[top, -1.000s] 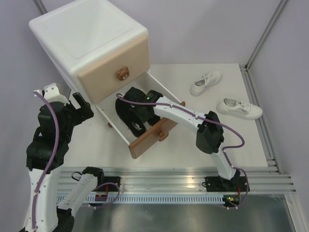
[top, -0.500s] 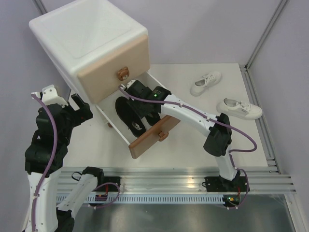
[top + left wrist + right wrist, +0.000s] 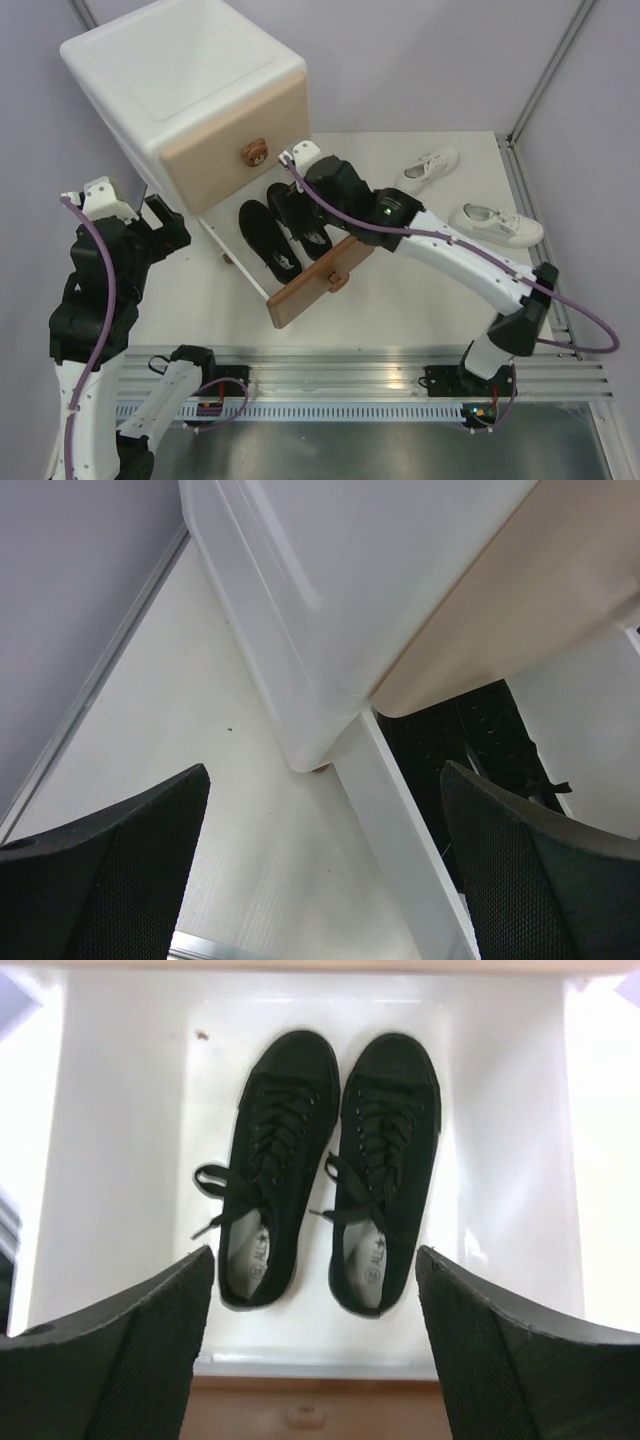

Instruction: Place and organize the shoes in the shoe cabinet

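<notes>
My right gripper moves back past the drawer's brown front next, then lowers to the drawer's knob, since both black shoes lie in the drawer.
The white shoe cabinet (image 3: 180,80) stands at the back left with its brown-fronted lower drawer (image 3: 320,282) pulled out. Two black shoes (image 3: 272,1165) (image 3: 385,1160) lie side by side in the drawer, toes toward the cabinet, pale insoles showing. My right gripper (image 3: 305,205) hovers over them, open, with nothing between its fingers (image 3: 110,1350). Two white sneakers (image 3: 427,172) (image 3: 496,224) lie apart on the table at the right. My left gripper (image 3: 168,222) is open and empty beside the cabinet's left front corner (image 3: 320,750).
The beige upper drawer front (image 3: 235,140) is closed, with a bear knob (image 3: 253,152). The drawer's white side wall (image 3: 400,820) runs below and to the right of my left fingers. A metal rail (image 3: 350,375) borders the near table edge. Grey walls enclose the back and right.
My right gripper has opened and lifted off the second black shoe, which now lies next to the first in the drawer. The right arm has risen and its elbow has swung out to the right. The left arm barely moved.
</notes>
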Motion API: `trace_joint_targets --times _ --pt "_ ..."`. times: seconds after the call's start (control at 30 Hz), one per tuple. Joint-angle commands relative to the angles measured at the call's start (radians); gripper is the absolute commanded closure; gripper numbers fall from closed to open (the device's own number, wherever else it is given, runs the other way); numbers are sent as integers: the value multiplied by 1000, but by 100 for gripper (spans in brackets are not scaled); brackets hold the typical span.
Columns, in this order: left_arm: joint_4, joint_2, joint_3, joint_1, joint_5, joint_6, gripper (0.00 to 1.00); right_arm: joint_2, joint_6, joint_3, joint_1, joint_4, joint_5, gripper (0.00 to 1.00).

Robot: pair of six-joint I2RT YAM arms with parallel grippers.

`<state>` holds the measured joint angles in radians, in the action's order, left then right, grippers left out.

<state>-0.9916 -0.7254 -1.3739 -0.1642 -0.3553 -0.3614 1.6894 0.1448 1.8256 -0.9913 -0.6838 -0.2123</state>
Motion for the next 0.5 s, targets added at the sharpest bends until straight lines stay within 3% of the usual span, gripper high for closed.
trace_joint_targets --times 0.0,0.13,0.47 --pt "34 -2 -47 -3 12 -21 0 -219 7 -217 -4 222 -2 14" --pt "36 1 -45 -3 9 -25 0 -382 16 -428 -6 371 -21 11" --pt "39 0 -14 -3 27 -22 0 -730 116 -865 -7 434 25 11"
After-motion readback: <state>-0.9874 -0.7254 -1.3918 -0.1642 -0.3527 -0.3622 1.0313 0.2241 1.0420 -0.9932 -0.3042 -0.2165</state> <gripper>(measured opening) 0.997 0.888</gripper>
